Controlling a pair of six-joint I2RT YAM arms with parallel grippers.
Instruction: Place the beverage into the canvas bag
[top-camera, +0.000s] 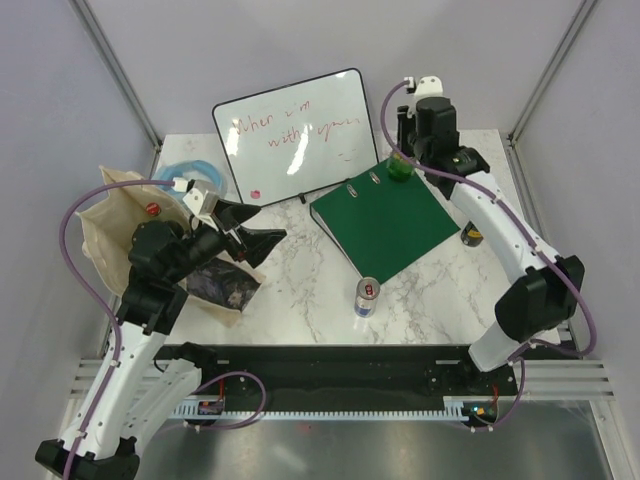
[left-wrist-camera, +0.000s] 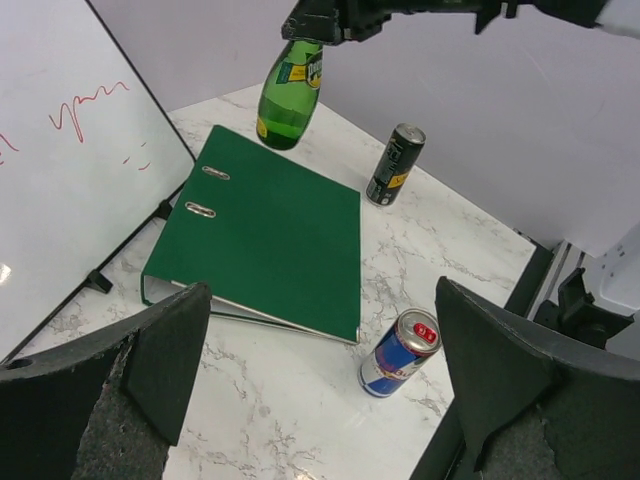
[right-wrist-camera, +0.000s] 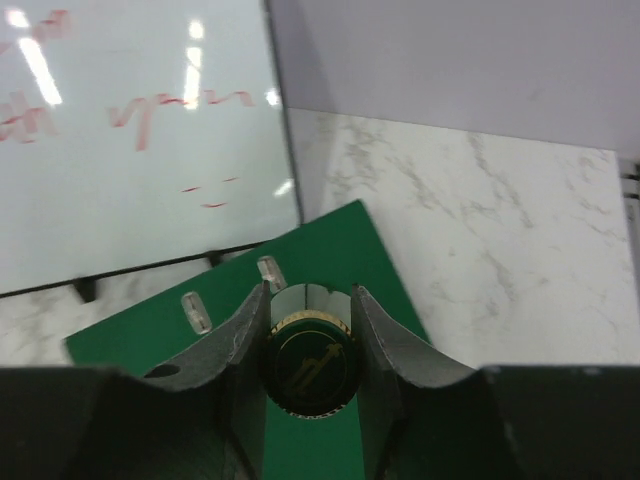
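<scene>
The tabletop is bare between bag (top-camera: 108, 228) and Red Bull can, so my right gripper should move down, back and to the left in the top view to let go there.
The beige canvas bag (top-camera: 108, 228) stands open at the left, its dark mottled print (top-camera: 222, 285) facing the table's middle. My left gripper (top-camera: 256, 240) is open and empty just right of the bag; in the left wrist view its jaws (left-wrist-camera: 320, 345) stand wide apart. My right gripper (top-camera: 405, 158) is shut on the neck of a green glass bottle (left-wrist-camera: 289, 92), also seen in the top view (top-camera: 400, 170), at the far corner of the green binder (top-camera: 385, 222). The bottle's gold-rimmed cap (right-wrist-camera: 310, 366) sits between my right fingers (right-wrist-camera: 238, 345).
A Red Bull can (top-camera: 367, 297) stands near the binder's front edge, also in the left wrist view (left-wrist-camera: 400, 352). A black can (top-camera: 470, 235) stands at the right. A whiteboard (top-camera: 295, 135) leans at the back. A light blue object (top-camera: 185, 172) lies behind the bag.
</scene>
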